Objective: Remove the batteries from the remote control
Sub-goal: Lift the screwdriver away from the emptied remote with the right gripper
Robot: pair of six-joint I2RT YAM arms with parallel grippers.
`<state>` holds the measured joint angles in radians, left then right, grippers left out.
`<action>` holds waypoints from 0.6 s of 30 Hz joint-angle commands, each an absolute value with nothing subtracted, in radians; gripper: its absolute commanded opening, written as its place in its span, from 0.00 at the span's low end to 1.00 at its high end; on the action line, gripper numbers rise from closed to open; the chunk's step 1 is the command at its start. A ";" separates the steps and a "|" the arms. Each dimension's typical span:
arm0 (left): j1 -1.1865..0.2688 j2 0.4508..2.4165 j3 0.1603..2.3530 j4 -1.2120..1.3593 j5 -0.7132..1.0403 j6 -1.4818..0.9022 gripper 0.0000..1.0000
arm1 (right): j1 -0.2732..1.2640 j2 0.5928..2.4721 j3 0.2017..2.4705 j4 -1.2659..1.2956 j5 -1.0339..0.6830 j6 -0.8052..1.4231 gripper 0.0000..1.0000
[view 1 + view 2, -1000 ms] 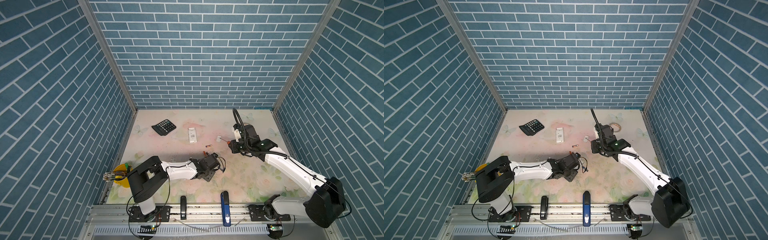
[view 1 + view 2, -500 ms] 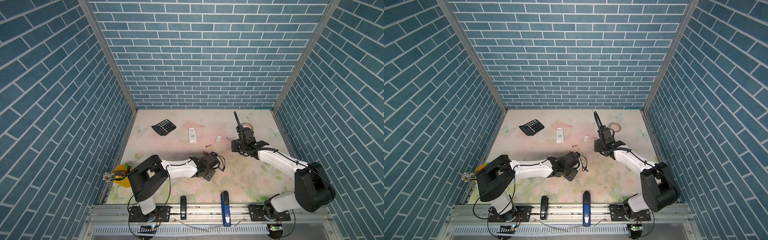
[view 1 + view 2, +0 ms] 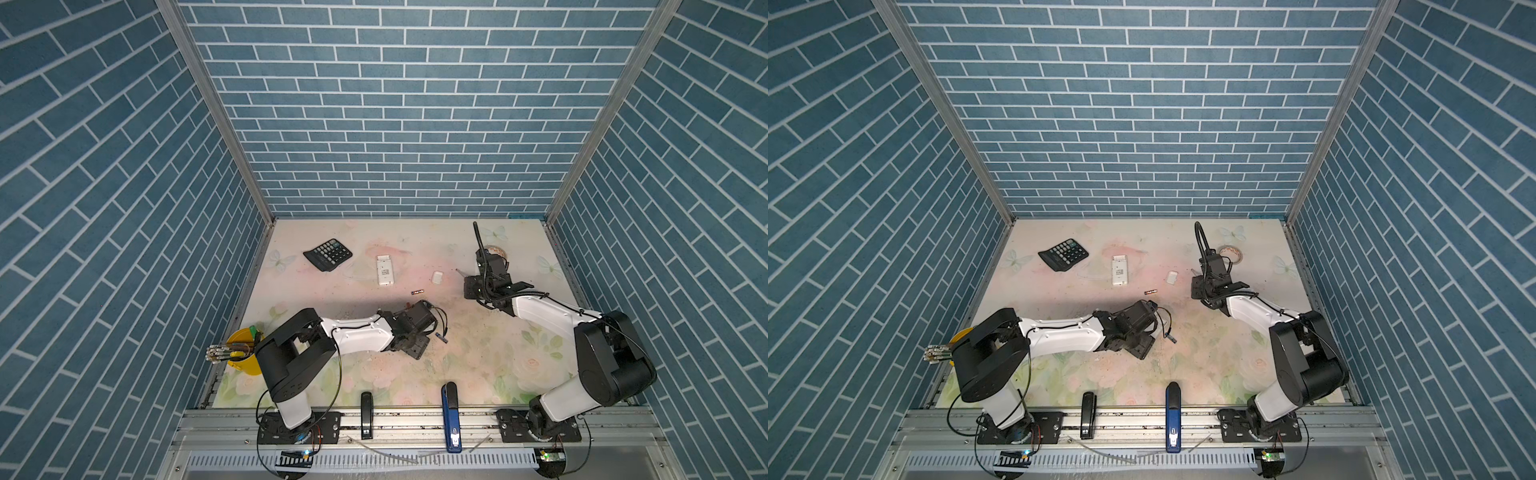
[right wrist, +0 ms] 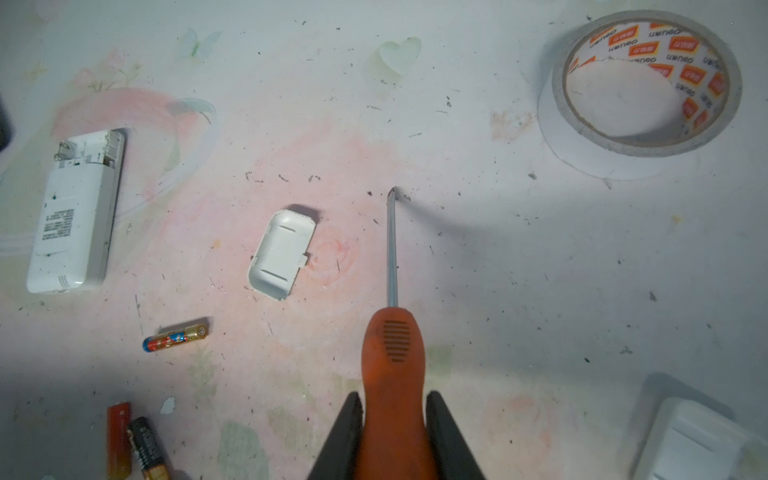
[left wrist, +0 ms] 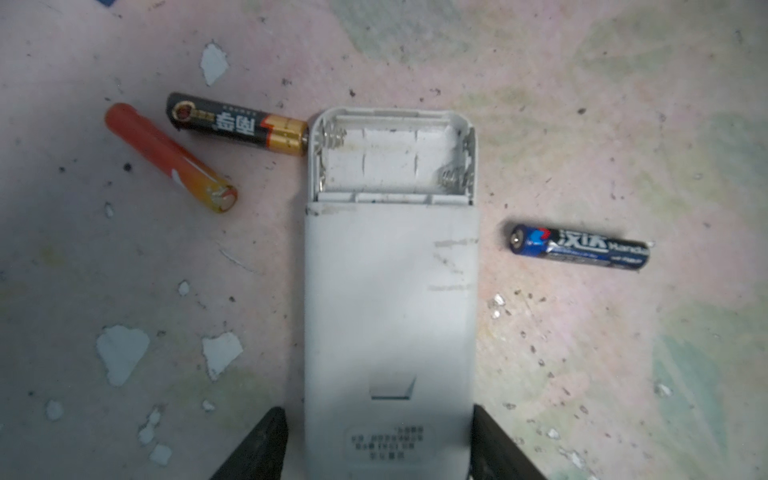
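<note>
My right gripper lowers the orange-handled screwdriver (image 4: 392,345) onto the bare mat beside the white battery cover next. It then releases it there, since that patch lies clear.
In the left wrist view the white remote control (image 5: 388,291) lies back up on the mat, its battery compartment uncovered and empty. My left gripper (image 5: 377,409) straddles its lower end with the jaws open. One finger touches an edge and the other stands a little off. Three batteries lie loose beside it: an orange one (image 5: 170,158), a black-gold one (image 5: 237,124) and a blue one (image 5: 579,247). Another battery (image 3: 417,292) lies mid-table. My right gripper (image 4: 394,394) is shut on an orange-handled screwdriver (image 4: 392,345), its tip on the mat near a white battery cover (image 4: 282,253).
A second white remote (image 3: 385,270) and a black calculator (image 3: 328,254) lie at the back. A tape roll (image 3: 496,251) sits behind the right gripper (image 3: 478,286). A yellow cup of tools (image 3: 243,357) stands front left. A black stapler (image 3: 365,419) and a blue one (image 3: 451,415) rest on the front rail.
The right arm's elbow has folded back toward its base while its gripper has moved lower and to the side with the screwdriver. The left arm has hardly moved.
</note>
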<state>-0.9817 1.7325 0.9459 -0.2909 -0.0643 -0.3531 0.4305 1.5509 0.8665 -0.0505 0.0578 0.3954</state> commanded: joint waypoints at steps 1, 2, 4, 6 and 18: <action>-0.966 1.726 0.933 -0.346 -0.064 -0.374 0.70 | 0.416 1.586 0.838 -0.033 0.049 0.389 0.00; -0.966 1.721 0.931 -0.347 -0.065 -0.375 0.70 | 0.413 1.593 0.838 -0.029 0.038 0.388 0.00; -0.965 1.713 0.931 -0.350 -0.065 -0.374 0.72 | 0.410 1.604 0.835 -0.026 0.027 0.385 0.00; -0.963 1.703 0.930 -0.354 -0.067 -0.374 0.80 | 0.408 1.615 0.830 -0.024 0.017 0.381 0.00; -0.961 1.664 0.910 -0.337 -0.059 -0.398 0.83 | 0.402 1.655 0.805 -0.019 -0.002 0.386 0.03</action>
<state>-0.9668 1.6943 0.9241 -0.3248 -0.0586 -0.3862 0.4072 1.6009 0.8509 0.0502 0.0231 0.3923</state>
